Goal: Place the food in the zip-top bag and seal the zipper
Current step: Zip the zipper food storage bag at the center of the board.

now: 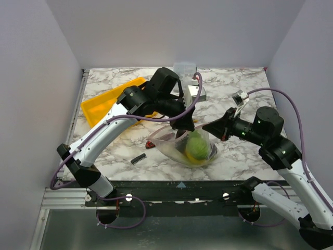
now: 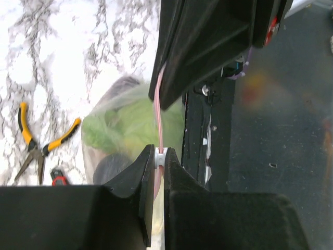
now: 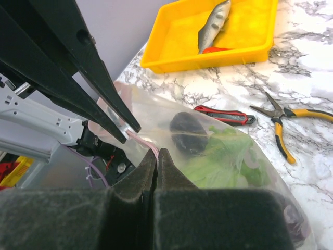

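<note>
My left gripper moves next, and should carry the zipper's slider away from my right gripper, along the open zipper to the zipper's other end.
The clear zip-top bag point(image 1: 179, 148) lies at the table's front middle, its mouth held up. It holds green cabbage point(image 1: 196, 146), something yellow and a dark eggplant point(image 3: 187, 133). My left gripper point(image 1: 183, 126) is shut on the white slider of the pinkish zipper point(image 2: 158, 104), as the left wrist view point(image 2: 159, 156) shows. My right gripper point(image 1: 206, 126) is shut on the zipper strip's end, seen in the right wrist view point(image 3: 157, 152). The two grippers are close together along the strip. A grey fish point(image 3: 213, 23) and a red piece point(image 3: 216, 50) lie in the yellow tray point(image 3: 260, 44).
The yellow tray point(image 1: 101, 107) sits at the back left, partly under my left arm. A red-handled knife point(image 3: 223, 114) and yellow-handled pliers point(image 3: 283, 120) lie on the marble beside the bag. A small clear box point(image 1: 184, 67) stands at the back wall. A small dark object point(image 1: 138, 159) lies front left.
</note>
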Robot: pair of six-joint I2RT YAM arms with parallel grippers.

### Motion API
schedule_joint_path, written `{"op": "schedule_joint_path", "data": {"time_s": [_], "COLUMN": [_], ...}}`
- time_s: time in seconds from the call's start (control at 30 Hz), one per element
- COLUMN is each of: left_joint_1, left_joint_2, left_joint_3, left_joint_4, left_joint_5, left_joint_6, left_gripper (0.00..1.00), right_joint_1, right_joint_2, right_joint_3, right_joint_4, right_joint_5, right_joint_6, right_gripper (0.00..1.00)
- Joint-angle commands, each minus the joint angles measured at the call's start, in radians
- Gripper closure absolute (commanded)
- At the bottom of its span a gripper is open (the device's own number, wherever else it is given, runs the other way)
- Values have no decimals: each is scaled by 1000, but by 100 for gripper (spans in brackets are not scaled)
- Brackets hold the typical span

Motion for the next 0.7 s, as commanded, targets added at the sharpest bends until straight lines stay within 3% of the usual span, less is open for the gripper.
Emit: {"op": "schedule_joint_path", "data": {"time_s": [0.0,0.67], "left_joint_1": [2,10], "left_joint_2": [-117,-403], "left_joint_3": [-89,-396], "left_joint_4": [-69,-62], "left_joint_5": [-100,-264], "left_joint_6": [-21,-88], "left_gripper": [100,100], "right_joint_1": [-8,-8], "right_joint_2": [-52,-76], "right_joint_3": [2,-65], "right_joint_4": [74,77], "right_joint_5": [125,225], "right_joint_6": [9,21], "right_gripper": [100,100]}}
